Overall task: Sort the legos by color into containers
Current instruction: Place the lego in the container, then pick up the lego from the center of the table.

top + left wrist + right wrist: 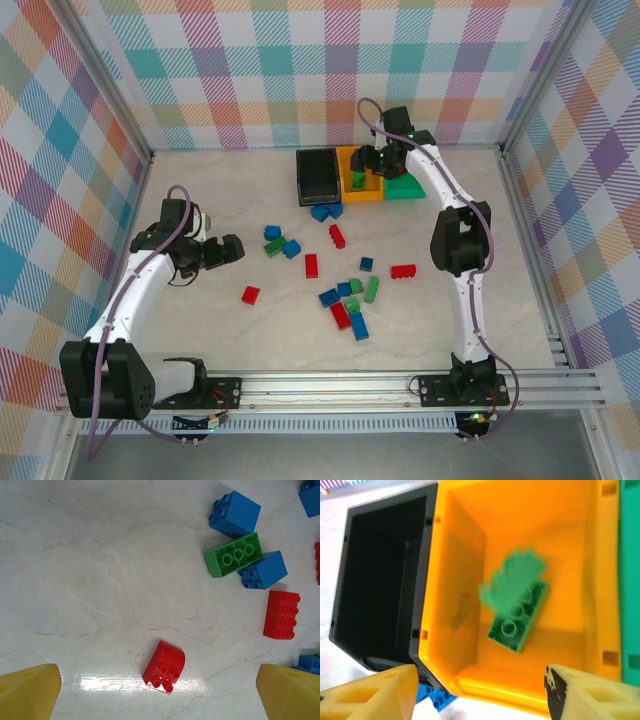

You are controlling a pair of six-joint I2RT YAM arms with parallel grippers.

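The long green lego (pixel 371 290) at the edge of the mixed cluster is below my right gripper and nearer my base, so my right gripper will move back and down onto it next.
My right gripper (pixel 480 690) hangs open over the orange-yellow container (pixel 455 580), with nothing between its fingers. Below it a blurred green lego (pixel 517 577) is in mid-air inside that container, over a second green lego (pixel 515 622) lying on the bottom. The black container (pixel 385 580) stands to its left and the green container (pixel 630 580) to its right. My left gripper (pixel 159 695) is open above the table, and a red curved lego (pixel 164 667) lies between its yellow fingers (pixel 30 690), untouched. From above, the right gripper (pixel 372 160) is at the containers and the left gripper (pixel 232 250) at mid-left.
Loose legos lie across the table's middle: a green one (pixel 234 555) between two blue ones (pixel 235 514), a red one (pixel 281 614), and a mixed cluster (pixel 350 300). Blue legos (pixel 325 211) rest against the black container's front. Checked walls enclose the table.
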